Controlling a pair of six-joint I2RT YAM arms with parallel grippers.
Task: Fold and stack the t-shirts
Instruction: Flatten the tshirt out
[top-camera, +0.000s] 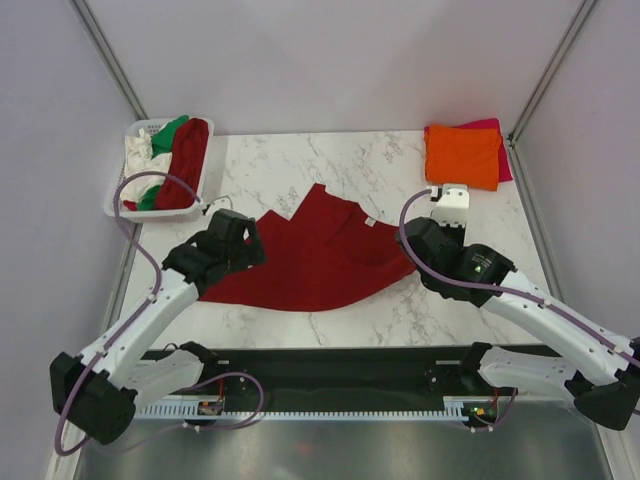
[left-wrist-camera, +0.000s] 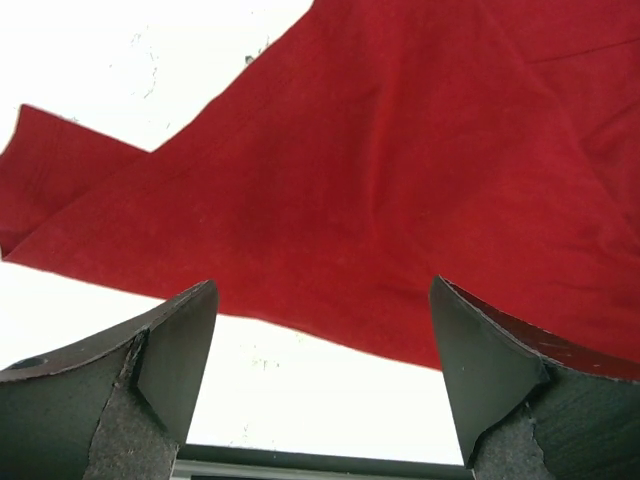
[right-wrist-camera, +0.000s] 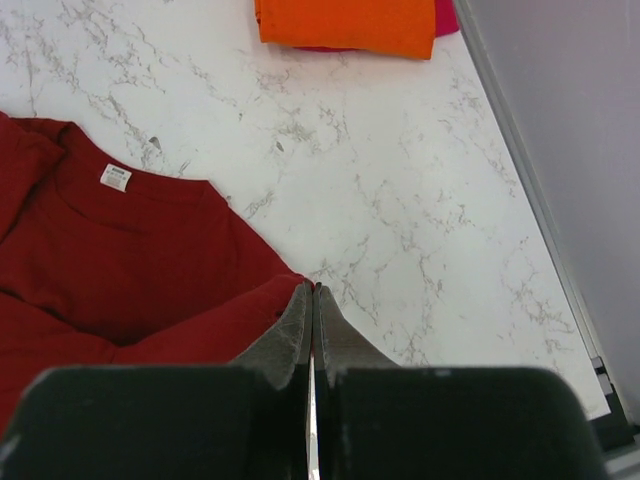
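The left gripper goes outward and down onto the red shirt's far corner (top-camera: 271, 214) nearest the basket next, since the right gripper already holds the shirt's opposite side.
A dark red t-shirt (top-camera: 320, 255) (left-wrist-camera: 400, 180) (right-wrist-camera: 130, 260) lies spread and partly folded on the middle of the marble table. My left gripper (top-camera: 250, 248) (left-wrist-camera: 325, 290) hovers open over its left hem, with red cloth between the fingers. My right gripper (top-camera: 418, 262) (right-wrist-camera: 313, 290) is shut at the shirt's right corner, and the cloth rises in a fold up to its tips. An orange t-shirt (top-camera: 462, 155) (right-wrist-camera: 345, 22) lies folded on a magenta-pink one (top-camera: 497, 150) (right-wrist-camera: 446, 15) at the far right.
A white lattice basket (top-camera: 120, 195) at the far left holds a dark red t-shirt (top-camera: 188, 160), a green one (top-camera: 168, 132) and a white one (top-camera: 137, 150). Grey walls close in both sides. A black rail (top-camera: 330, 375) runs along the near edge.
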